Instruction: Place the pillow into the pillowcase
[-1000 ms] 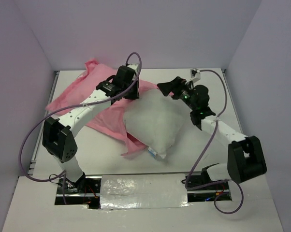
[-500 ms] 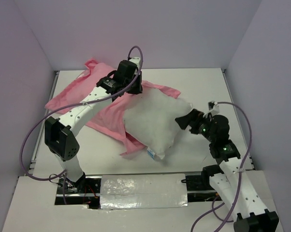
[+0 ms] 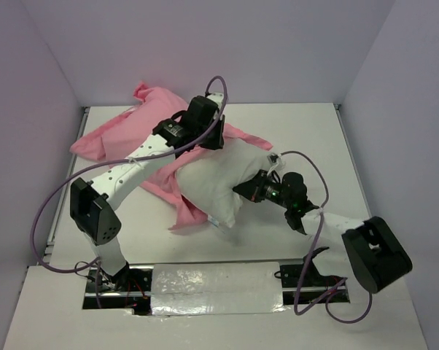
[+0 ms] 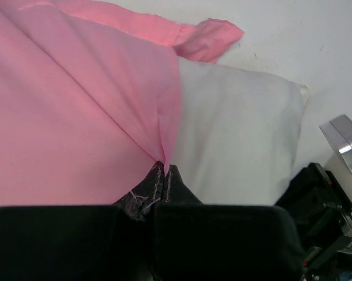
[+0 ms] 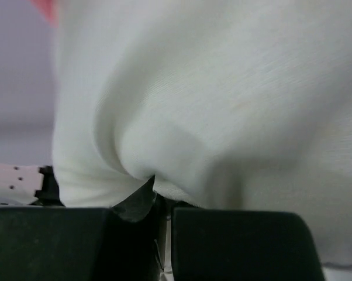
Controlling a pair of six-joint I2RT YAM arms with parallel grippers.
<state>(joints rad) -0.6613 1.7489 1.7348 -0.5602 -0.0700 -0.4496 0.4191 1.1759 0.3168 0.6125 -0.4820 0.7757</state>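
A lot of the pillow shows outside the pillowcase (image 3: 114, 137), so I will next carry the pillow's fold outward with my right gripper toward my left gripper, then down a little, and let go of it.
The white pillow (image 3: 218, 177) lies mid-table, its left part over the pink pillowcase (image 3: 114, 137), which spreads toward the back left. My left gripper (image 3: 209, 143) sits at the pillow's far edge. In the left wrist view this gripper (image 4: 164, 168) is shut on an edge of the pillowcase (image 4: 71, 105), right where it meets the pillow (image 4: 234, 134). My right gripper (image 3: 243, 191) presses into the pillow's right side. The right wrist view shows it (image 5: 162, 190) shut on a bunched fold of the pillow (image 5: 223, 88).
The white table (image 3: 314, 138) is walled at the back and both sides. A purple cable (image 3: 52, 204) loops off the left arm, another (image 3: 307, 270) off the right. A shiny strip (image 3: 212, 281) runs between the arm bases. The right arm's black body (image 4: 325, 202) shows beside the pillow.
The right arm swung from the back right round to the pillow's near right side and its jaws shut on the pillow. The pillow bunched and shifted left. The left gripper moved right with the pillowcase.
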